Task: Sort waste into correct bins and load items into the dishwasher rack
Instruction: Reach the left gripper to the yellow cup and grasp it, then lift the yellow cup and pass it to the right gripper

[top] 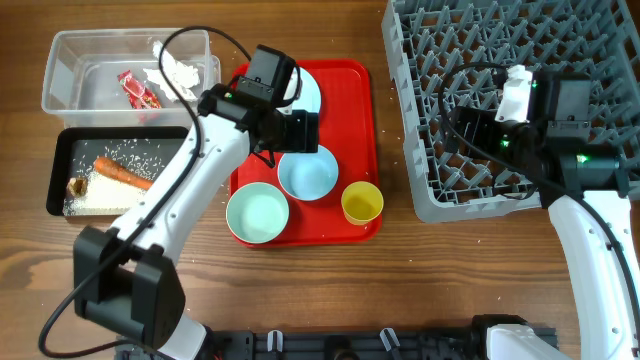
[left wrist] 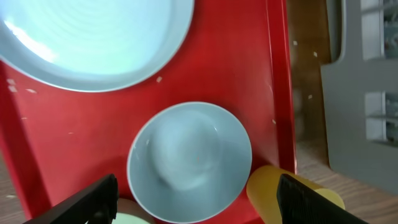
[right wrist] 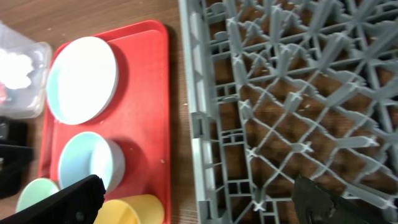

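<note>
I should lower my left gripper beside the blue bowl, back toward the yellow cup, and turn onto its bowl-side rim [top: 346, 196].
On the red tray [top: 355, 130] sit the pale blue plate [top: 310, 90], the pale blue bowl [top: 307, 173], the pale green bowl [top: 257, 213] and the yellow cup [top: 361, 202]. My left gripper [top: 300, 135] is open and empty, hovering above the blue bowl [left wrist: 189, 162]; its fingers [left wrist: 196, 208] straddle the bowl's near rim. My right gripper [top: 455, 130] is open and empty over the left edge of the grey rack [top: 520, 100]. The clear tub [top: 60, 80] holds the red wrapper [top: 140, 90] and the tissue [top: 178, 72]. The black tray [top: 60, 170] holds the carrot [top: 122, 172], rice [top: 100, 195] and a brown scrap [top: 76, 186].
The rack [right wrist: 298, 93] is empty of dishes and fills the right side. A strip of bare wood lies between the red tray [right wrist: 149, 124] and the rack. A few rice grains lie on the red tray. The left arm hides part of the plate.
</note>
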Controlling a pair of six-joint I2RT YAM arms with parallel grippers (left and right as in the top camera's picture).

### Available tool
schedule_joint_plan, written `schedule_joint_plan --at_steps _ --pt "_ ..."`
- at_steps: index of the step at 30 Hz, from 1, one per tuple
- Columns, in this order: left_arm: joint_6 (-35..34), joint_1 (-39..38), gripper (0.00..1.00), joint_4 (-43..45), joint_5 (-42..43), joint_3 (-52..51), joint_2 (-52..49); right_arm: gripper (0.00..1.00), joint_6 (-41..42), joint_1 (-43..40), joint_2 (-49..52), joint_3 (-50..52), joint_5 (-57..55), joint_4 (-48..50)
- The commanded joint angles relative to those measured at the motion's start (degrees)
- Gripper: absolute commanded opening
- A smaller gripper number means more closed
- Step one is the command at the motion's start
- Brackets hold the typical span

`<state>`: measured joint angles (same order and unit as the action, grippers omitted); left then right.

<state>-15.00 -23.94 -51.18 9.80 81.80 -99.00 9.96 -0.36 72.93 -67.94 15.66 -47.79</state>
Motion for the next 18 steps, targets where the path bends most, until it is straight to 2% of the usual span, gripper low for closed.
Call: schedule_joint_plan --at_steps 1,6,11,18 --pt "8.0 -2.2 0.81 0.0 6.3 0.0 -0.1 0.99 -0.9 1.1 0.5 0.2 3.5 0.0" --pt "11.6 -6.9 0.81 -0.4 7.8 0.0 -1.2 0.99 -0.8 1.3 0.5 0.2 3.5 0.0" --pt "11.6 -11.9 0.77 -0.7 7.5 0.0 -5.3 0.99 -0.9 1.3 0.5 0.2 3.2 -0.1" --pt "11.6 -14.9 0.7 -1.2 6.1 -0.1 -9.9 0.99 -1.0 1.3 1.0 0.2 1.8 -0.4"
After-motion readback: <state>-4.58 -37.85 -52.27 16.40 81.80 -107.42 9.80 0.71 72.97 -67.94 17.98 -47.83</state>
